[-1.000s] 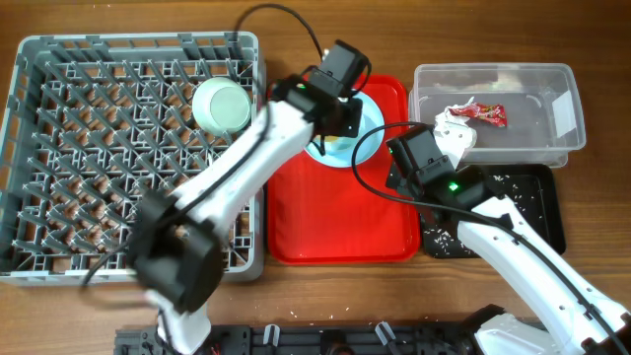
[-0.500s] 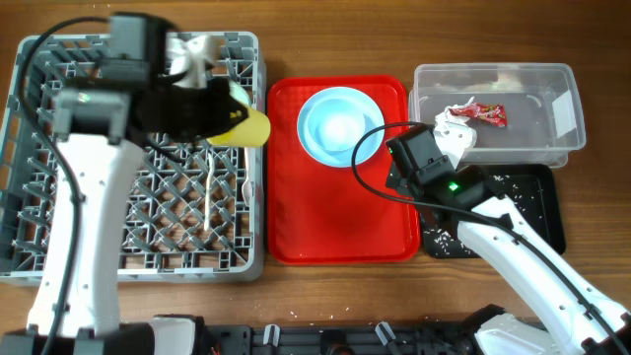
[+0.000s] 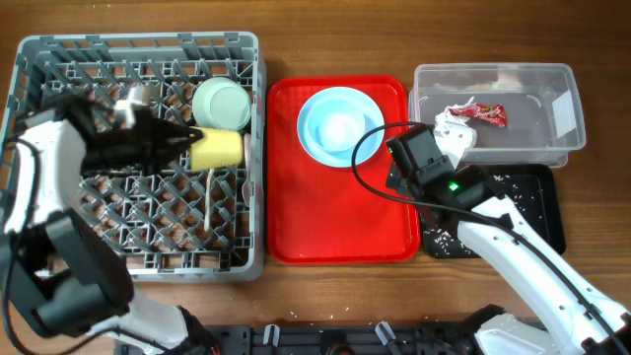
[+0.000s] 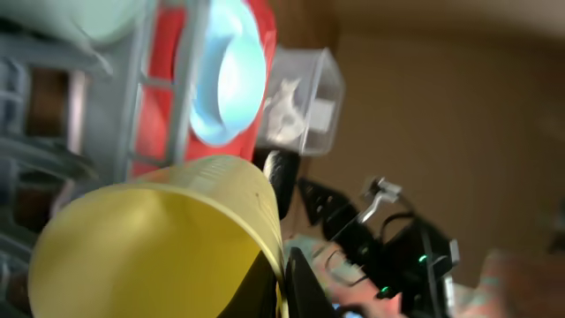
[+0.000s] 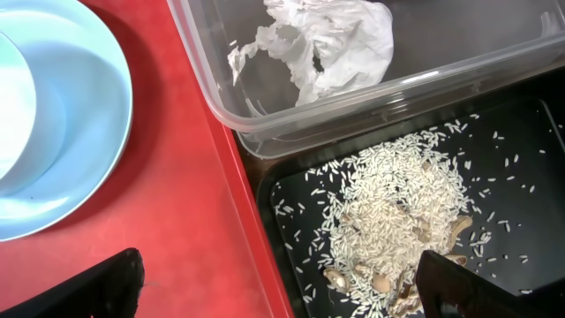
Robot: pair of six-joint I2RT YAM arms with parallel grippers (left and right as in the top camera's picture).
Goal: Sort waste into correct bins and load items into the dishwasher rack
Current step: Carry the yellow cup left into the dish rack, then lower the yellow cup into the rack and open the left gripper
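My left gripper will next lower the yellow cup it is holding, away from the red tray and onto the rack's wires [image 3: 207, 155] [image 4: 46, 161] beside the pale green bowl.
My left gripper [image 3: 187, 145] is shut on the rim of the small yellow cup [image 3: 219, 148], which lies on its side over the grey dishwasher rack [image 3: 59, 59] just below the pale green bowl [image 3: 222, 104]. The cup fills the lower left of the left wrist view [image 4: 150, 238]. A white spoon or fork [image 3: 210, 197] lies in the rack. The pale blue bowl [image 3: 342, 128] sits on the light blue plate [image 3: 308, 128] on the red tray. My right gripper [image 5: 282, 291] is open and empty over the seam between the red tray and the black tray [image 5: 521, 203], which holds rice [image 5: 397, 212]. The paper wad [image 5: 327, 44] lies in the clear tub [image 5: 353, 106].
The flat red serving tray [image 3: 335, 217] lies between the rack and the bins. The clear tub [image 3: 532, 79] with the red wrapper bit [image 3: 488, 114] stands behind the black tray [image 3: 527, 212]. My right arm reaches across the black tray.
My left arm has swung from over the red tray to the rack, carrying the yellow cup, which is now higher and beside the green bowl. The right arm has not moved.
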